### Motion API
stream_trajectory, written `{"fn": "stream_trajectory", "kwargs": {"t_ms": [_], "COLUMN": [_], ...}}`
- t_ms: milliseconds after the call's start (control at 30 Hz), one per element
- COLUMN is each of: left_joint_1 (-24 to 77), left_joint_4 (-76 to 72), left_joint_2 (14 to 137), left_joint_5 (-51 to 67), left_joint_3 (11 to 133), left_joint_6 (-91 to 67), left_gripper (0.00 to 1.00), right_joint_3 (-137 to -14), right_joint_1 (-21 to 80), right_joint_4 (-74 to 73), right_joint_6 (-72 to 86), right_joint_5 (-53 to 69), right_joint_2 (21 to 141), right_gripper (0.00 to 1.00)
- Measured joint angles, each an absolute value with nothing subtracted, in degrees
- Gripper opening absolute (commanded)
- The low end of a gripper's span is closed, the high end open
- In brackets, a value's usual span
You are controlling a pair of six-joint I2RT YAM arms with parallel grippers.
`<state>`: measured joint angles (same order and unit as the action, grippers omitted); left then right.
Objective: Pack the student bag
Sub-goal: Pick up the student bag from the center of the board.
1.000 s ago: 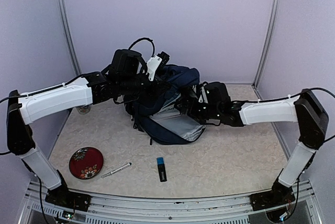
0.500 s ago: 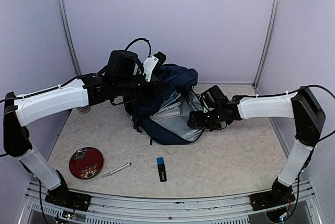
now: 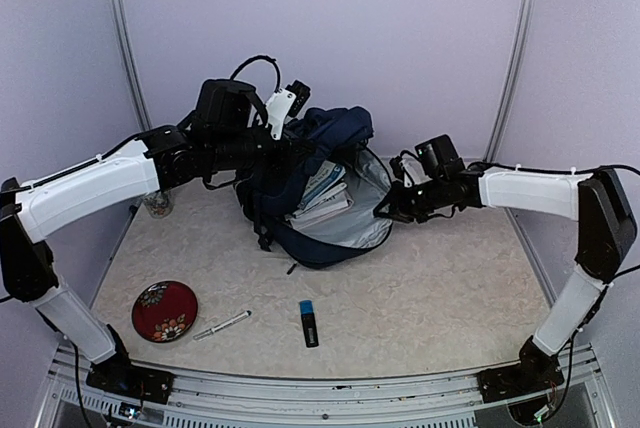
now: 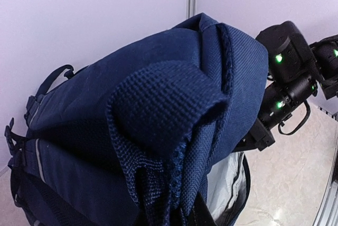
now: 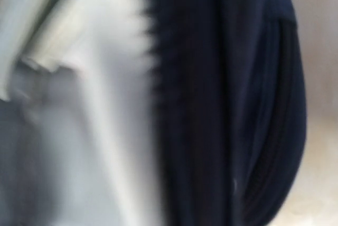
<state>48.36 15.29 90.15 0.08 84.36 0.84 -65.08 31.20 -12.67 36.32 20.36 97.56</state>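
Note:
I will next lift the slumped bag's open rim [image 3: 388,229] [image 5: 185,99] high with my right gripper, pull it to the right in the top view, and then let go of it.
The student bag [image 3: 338,134], navy with a grey lining [image 3: 368,210], lies in the middle of the table with its mouth gaping toward the right. Books [image 3: 322,194] are stacked inside. My left gripper [image 3: 296,142] is shut on the bag's bunched top fabric [image 4: 169,131] and holds it up; its fingers are buried in the cloth. My right gripper [image 3: 384,212] is shut on the bag's open rim at the right side. In the blurred right wrist view, the grey lining [image 5: 79,131], the dark rim [image 5: 222,110], book edges and some of the table show.
A red patterned plate [image 3: 165,310], a pen [image 3: 222,325] and a black stick with a blue end [image 3: 309,322] lie near the front edge. A small glass jar [image 3: 158,207] stands at the left under my left arm. Walls enclose the back and sides.
My right gripper has closed on the bag's rim and moved right and back, pulling the mouth wider. The left gripper has lifted the bag's top slightly.

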Motion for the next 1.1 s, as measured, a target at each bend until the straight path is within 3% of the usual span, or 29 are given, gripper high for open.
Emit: {"fn": "stream_trajectory", "kwargs": {"t_ms": [200,567,833,1000,1033,1100], "left_joint_1": [49.4,54.9,59.0,59.2,59.1,58.8], "left_joint_4": [16.5,19.8,21.3,20.6,20.2,18.0], "left_joint_2": [88.1,87.2,87.2,87.3,87.5,88.0], "left_joint_5": [-2.9,-8.1,-5.9,-3.0,-2.6,-1.7], "left_joint_3": [88.9,95.0,95.0,95.0,94.9,94.3], "left_joint_6": [2.7,9.1,10.3,7.9,7.1,4.8], "left_gripper": [0.0,0.0,0.0,0.0,0.0,0.0], "right_joint_3": [-80.5,-110.3,-113.7,-109.3,-108.5,-108.3], "right_joint_1": [26.7,25.5,25.3,25.0,24.8,24.1], "right_joint_4": [-21.9,-36.7,-39.1,-39.2,-39.4,-40.1], "right_joint_6": [32.1,26.8,25.6,24.6,24.3,23.6], "right_joint_5": [23.4,25.0,23.2,20.6,20.2,19.5], "right_joint_2": [92.6,95.4,94.7,91.1,90.5,90.3], "right_gripper": [0.0,0.0,0.0,0.0,0.05,0.28]}}
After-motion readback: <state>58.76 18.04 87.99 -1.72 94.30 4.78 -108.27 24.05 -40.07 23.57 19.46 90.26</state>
